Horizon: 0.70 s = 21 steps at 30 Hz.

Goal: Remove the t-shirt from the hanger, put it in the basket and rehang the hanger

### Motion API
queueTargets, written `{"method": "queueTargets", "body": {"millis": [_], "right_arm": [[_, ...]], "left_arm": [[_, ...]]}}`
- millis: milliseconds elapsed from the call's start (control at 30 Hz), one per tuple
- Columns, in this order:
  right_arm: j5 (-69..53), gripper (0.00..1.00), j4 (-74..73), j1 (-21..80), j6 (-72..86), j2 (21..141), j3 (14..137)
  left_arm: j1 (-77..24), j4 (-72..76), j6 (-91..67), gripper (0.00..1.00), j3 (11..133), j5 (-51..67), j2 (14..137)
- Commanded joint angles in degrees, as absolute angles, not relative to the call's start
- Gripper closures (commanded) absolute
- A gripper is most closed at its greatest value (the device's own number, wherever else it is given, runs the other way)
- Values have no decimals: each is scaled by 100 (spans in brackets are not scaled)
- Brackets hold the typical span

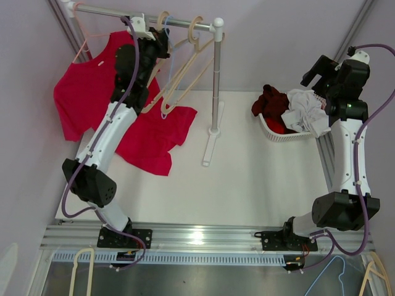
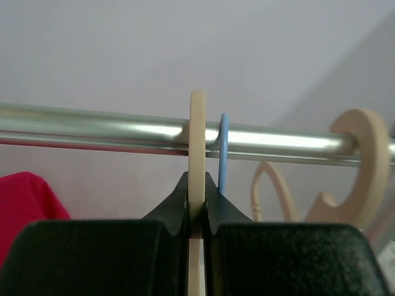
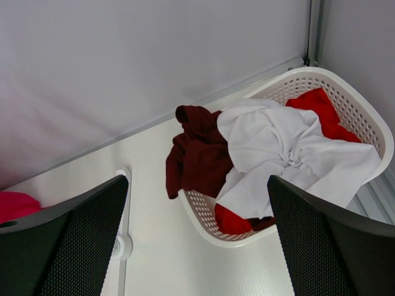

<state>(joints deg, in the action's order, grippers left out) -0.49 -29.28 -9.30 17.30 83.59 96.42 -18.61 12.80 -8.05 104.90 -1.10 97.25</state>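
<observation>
I need to move the beige hanger's hook in my left gripper to its right in the top view next, toward the bar's end with the cap (image 1: 207, 27), and let go of it away from the shirt.
The red t-shirt (image 1: 86, 92) hangs at the left end of the metal rail (image 1: 117, 12), under a thin pink hanger (image 1: 80, 46), and its lower part lies on the white table. My left gripper (image 1: 162, 34) is up at the rail, right of the shirt. In the left wrist view it (image 2: 197, 179) is shut on the hook of a beige hanger (image 2: 197, 123) that sits over the rail (image 2: 92, 126). A corner of the shirt (image 2: 24, 203) shows at lower left. My right gripper (image 1: 318, 71) is open and empty above the laundry basket (image 3: 370, 123).
A blue hanger hook (image 2: 224, 154) hangs just right of the held hook, and another beige hook (image 2: 364, 166) further right. The rack's pole (image 1: 216, 80) and foot (image 1: 210, 148) stand mid-table. The white basket (image 1: 278, 137) holds dark red, white and red clothes.
</observation>
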Motion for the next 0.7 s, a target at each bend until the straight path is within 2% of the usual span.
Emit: {"method": "queueTargets", "body": {"millis": [0, 333, 400, 433, 467, 600, 667], "right_arm": [[-141, 0, -2804, -888, 1723, 8165, 9607], [-220, 1, -2856, -861, 1714, 8077, 9571], [-211, 1, -2874, -861, 1688, 8060, 9554], [-220, 1, -2874, -861, 1679, 8060, 9536], [-220, 0, -2857, -853, 1687, 8060, 9519], [-290, 1, -2813, -853, 1749, 8068, 9475], [-308, 0, -2795, -835, 1749, 8060, 9466]], "left_arm": [[-2311, 1424, -809, 99, 10363, 27, 9466], [-3137, 1318, -677, 99, 10731, -395, 9870], [-3190, 1292, -624, 92, 10749, -500, 9896], [-3190, 1283, -624, 85, 10740, -588, 9896], [-3190, 1266, -598, 74, 10749, -789, 9888], [-3182, 1248, -256, 72, 10784, -1001, 9826], [-3147, 1239, -176, 68, 10828, -1124, 9800]]}}
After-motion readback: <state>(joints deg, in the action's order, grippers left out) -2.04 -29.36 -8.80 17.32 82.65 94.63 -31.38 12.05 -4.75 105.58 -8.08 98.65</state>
